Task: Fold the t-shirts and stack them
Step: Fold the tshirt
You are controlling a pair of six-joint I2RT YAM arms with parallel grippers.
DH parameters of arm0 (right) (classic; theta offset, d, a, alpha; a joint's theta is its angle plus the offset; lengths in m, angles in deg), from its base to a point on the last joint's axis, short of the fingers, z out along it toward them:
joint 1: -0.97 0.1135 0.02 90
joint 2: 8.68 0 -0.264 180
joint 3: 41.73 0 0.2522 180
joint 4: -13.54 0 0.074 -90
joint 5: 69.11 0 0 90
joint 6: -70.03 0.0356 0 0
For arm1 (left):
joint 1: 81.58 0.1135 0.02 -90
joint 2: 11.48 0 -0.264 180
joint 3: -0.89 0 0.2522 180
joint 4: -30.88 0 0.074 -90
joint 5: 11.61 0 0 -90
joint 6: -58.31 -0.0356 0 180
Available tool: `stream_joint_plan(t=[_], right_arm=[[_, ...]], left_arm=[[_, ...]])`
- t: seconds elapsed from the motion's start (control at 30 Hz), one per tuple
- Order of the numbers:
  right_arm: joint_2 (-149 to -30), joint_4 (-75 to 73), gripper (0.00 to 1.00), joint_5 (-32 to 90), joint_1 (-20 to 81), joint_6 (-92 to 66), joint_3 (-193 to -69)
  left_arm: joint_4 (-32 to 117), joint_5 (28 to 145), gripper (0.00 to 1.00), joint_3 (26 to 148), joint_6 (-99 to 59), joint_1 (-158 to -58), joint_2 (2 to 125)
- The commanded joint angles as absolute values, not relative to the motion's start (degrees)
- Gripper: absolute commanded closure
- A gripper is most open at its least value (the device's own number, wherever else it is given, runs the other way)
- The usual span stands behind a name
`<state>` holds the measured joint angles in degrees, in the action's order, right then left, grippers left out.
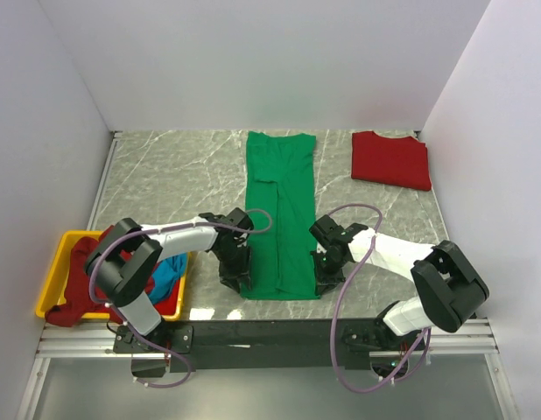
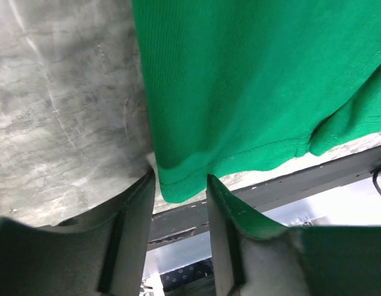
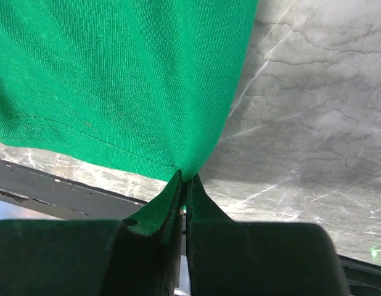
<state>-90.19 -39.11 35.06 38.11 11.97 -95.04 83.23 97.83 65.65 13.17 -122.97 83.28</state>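
Note:
The green t-shirt still lies as a long piece of cloth, so the right gripper will next lift its near corner outward and let it go onto the t-shirt's far half (image 1: 305, 191).
A bright green t-shirt (image 1: 279, 210) lies folded into a long strip down the middle of the table. My left gripper (image 1: 235, 278) is open at its near left corner, and the hem (image 2: 178, 182) sits between the two fingers. My right gripper (image 1: 325, 282) is shut on the near right corner of the green shirt (image 3: 116, 80), pinching the cloth at the fingertips. A red t-shirt (image 1: 391, 159) lies folded at the far right. Dark red and blue shirts (image 1: 165, 276) are heaped in a yellow bin.
The yellow bin (image 1: 60, 262) stands at the near left edge of the table. White walls close in the table on three sides. A black rail (image 1: 270, 332) runs along the near edge, close under both grippers.

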Motion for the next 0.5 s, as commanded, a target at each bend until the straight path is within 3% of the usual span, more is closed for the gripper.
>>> stream_joint_plan(t=[0.0, 0.3, 0.4, 0.47], right_arm=[[-89.1, -42.8, 0.99, 33.0, 38.6, 10.4, -95.5], [-89.0, -42.6, 0.99, 32.9, 38.5, 10.3, -95.0], [-89.1, -42.8, 0.99, 32.8, 38.6, 10.2, -95.1], [-89.1, -42.8, 0.99, 32.7, 38.5, 10.0, -95.1]], left_arm=[[82.8, 94.8, 0.56, 65.2, 14.4, -124.3, 84.0], [82.1, 94.6, 0.62, 64.7, 15.5, -125.8, 84.3], [81.6, 94.9, 0.68, 64.8, 15.7, -126.6, 85.1], [81.8, 94.7, 0.77, 65.4, 15.6, -126.8, 85.7]])
